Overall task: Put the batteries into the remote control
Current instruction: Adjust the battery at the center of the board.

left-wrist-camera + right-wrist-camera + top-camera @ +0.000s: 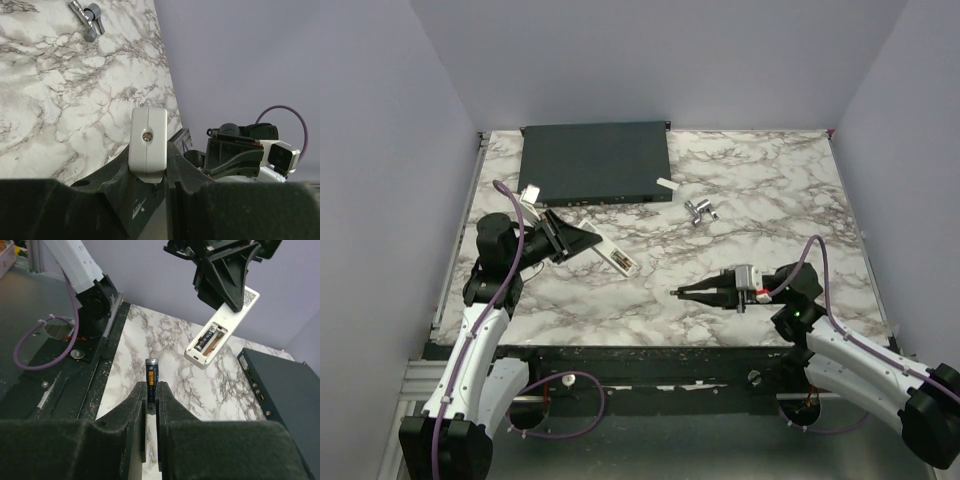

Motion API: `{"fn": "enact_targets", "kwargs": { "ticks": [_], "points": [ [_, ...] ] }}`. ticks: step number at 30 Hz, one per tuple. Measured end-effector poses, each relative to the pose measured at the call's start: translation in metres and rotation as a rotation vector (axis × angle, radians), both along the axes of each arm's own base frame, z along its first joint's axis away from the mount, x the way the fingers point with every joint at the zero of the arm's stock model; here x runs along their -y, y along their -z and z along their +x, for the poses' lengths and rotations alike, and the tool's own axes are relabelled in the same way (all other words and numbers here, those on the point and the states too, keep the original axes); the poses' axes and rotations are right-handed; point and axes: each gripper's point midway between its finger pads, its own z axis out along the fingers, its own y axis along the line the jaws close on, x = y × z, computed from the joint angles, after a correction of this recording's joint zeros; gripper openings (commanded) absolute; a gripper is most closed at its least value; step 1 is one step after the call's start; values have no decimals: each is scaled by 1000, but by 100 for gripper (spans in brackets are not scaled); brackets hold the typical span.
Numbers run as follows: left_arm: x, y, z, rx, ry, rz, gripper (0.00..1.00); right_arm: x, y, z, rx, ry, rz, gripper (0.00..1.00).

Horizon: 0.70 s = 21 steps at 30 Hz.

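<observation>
The bare marble (645, 287) (184, 398) is beside the remote control. My right gripper needs to tip downward next, then go down to that marble.
My left gripper (578, 243) is shut on one end of the white remote control (618, 260) and holds it slanted above the table's left side. In the right wrist view the remote control (222, 330) shows its open battery bay with one battery (206, 337) lying in it. The left wrist view looks along the remote control (148, 140), pinched between the left gripper (148, 167). My right gripper (151, 390) is shut on a slim dark battery (152, 374) with an orange label, which sticks out past the fingertips toward the remote. In the top view the right gripper (682, 292) hovers right of the remote, a gap apart.
A large flat dark-grey box (595, 162) lies at the back left. A small white cover piece (666, 183) sits by its right corner. Small silver and grey cylindrical pieces (700, 210) lie on the marble table (770, 190) nearby. Purple walls enclose the table.
</observation>
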Motion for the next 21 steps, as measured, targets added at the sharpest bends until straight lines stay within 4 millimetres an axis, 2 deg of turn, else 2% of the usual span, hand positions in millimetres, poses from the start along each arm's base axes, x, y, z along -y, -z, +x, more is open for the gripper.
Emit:
{"fn": "enact_targets", "kwargs": {
  "ticks": [7,11,16,21],
  "points": [
    [2,-6,-3,29,21,-6,0,1,-6,-13,63,-67,24,1],
    [2,-6,-4,33,29,-7,0,-1,-2,-7,29,-43,14,1],
    [3,-6,-5,34,32,-6,0,-7,18,31,-225,124,-47,1],
    [2,-5,-5,30,32,-2,0,-4,43,64,-451,311,-158,1]
  ]
}}
